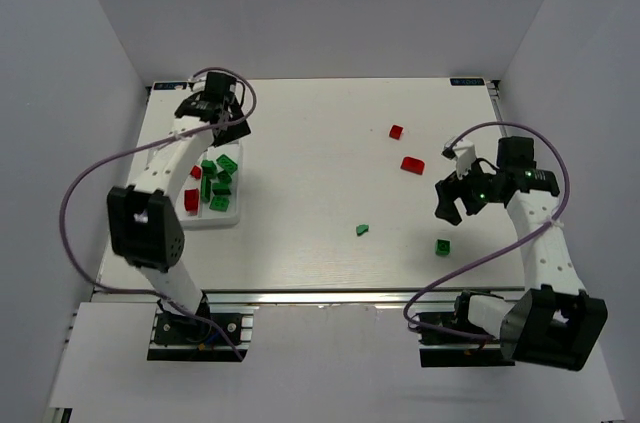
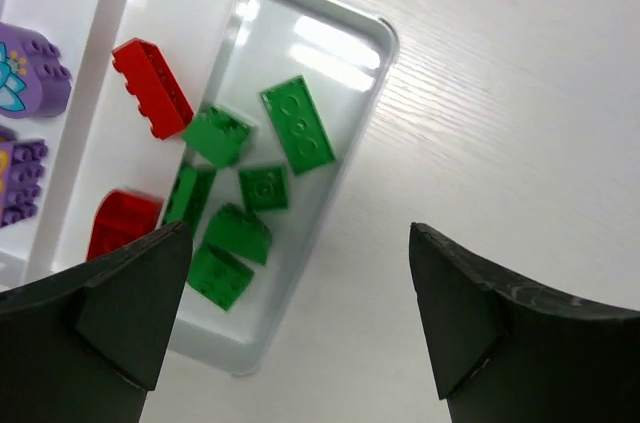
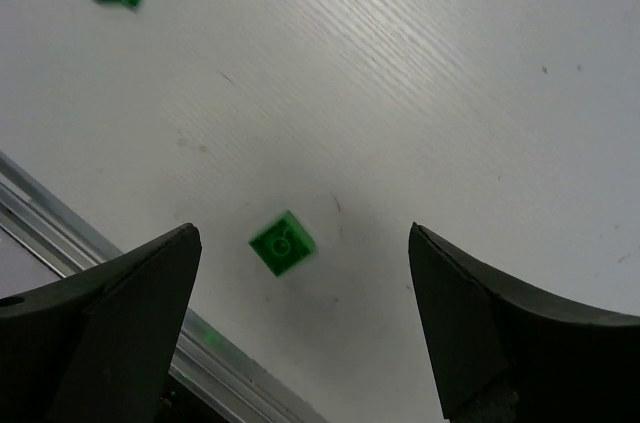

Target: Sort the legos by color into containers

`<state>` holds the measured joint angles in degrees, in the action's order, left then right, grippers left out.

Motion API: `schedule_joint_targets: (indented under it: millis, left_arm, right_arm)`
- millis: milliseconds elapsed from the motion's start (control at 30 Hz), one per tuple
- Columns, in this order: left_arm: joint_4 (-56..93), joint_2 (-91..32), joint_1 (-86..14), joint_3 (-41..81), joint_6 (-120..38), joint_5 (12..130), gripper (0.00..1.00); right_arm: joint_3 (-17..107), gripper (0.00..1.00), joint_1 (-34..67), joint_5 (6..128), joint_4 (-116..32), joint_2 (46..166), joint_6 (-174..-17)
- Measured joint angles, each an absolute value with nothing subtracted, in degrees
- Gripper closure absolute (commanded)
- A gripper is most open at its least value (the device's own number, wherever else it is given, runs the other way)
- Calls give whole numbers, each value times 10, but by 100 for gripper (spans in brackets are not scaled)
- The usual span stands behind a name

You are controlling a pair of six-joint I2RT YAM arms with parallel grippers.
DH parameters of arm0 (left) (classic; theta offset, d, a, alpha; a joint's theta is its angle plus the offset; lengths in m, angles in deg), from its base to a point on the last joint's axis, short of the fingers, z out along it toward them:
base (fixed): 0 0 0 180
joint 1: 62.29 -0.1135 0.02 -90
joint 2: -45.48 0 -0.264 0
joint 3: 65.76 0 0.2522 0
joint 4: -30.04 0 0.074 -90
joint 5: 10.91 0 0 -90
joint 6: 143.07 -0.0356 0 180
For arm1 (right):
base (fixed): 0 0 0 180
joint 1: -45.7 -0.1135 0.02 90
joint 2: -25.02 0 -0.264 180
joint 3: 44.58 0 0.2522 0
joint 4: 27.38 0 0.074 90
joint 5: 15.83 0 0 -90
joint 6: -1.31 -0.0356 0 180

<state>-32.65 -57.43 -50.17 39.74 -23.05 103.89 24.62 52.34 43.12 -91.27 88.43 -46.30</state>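
The right gripper moves down and back toward the bar next, turning to straddle the sides of the small green brick [image 3: 282, 242], which lies crooked.
The white tray [image 1: 226, 224] lies at the left, under my left arm. In the left wrist view its end compartment [image 2: 385, 38] holds several green legos [image 2: 297, 125]. The compartment beside it has two red ones [image 2: 150, 86], and purple ones [image 2: 30, 68] lie further left. My left gripper [image 2: 300, 243] hangs open and empty over the tray's rim and the bare table. My right gripper [image 3: 305, 233] is open above a small green brick [image 3: 282, 242] that lies on the table near the front edge. Neither finger touches the brick.
Loose on the table are another green brick [image 1: 362, 230] and two red bricks [image 1: 396, 131] [image 1: 412, 164] at the centre right. The aluminium rail of the front edge [image 3: 60, 233] runs just beside the right gripper.
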Motion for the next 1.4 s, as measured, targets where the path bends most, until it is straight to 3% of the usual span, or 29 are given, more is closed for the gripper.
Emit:
schedule_joint_targets:
  millis: [300,533,1067,1400]
  left_arm:
    - [-224,-225,-502,171,-188,899,2]
    - [-210,-77,-502,54,-136,860,2]
    - [-230,24,-502,16,-82,858,2]
    - [-240,40,-502,15,-72,859,2]
  right_arm:
    - [236,11,514,576,-954,943,-505]
    - [209,12,470,593,-965,974,-618]
    - [184,22,434,654,-927,1117,-704]
    - [197,41,432,686,-893,1157,-727]
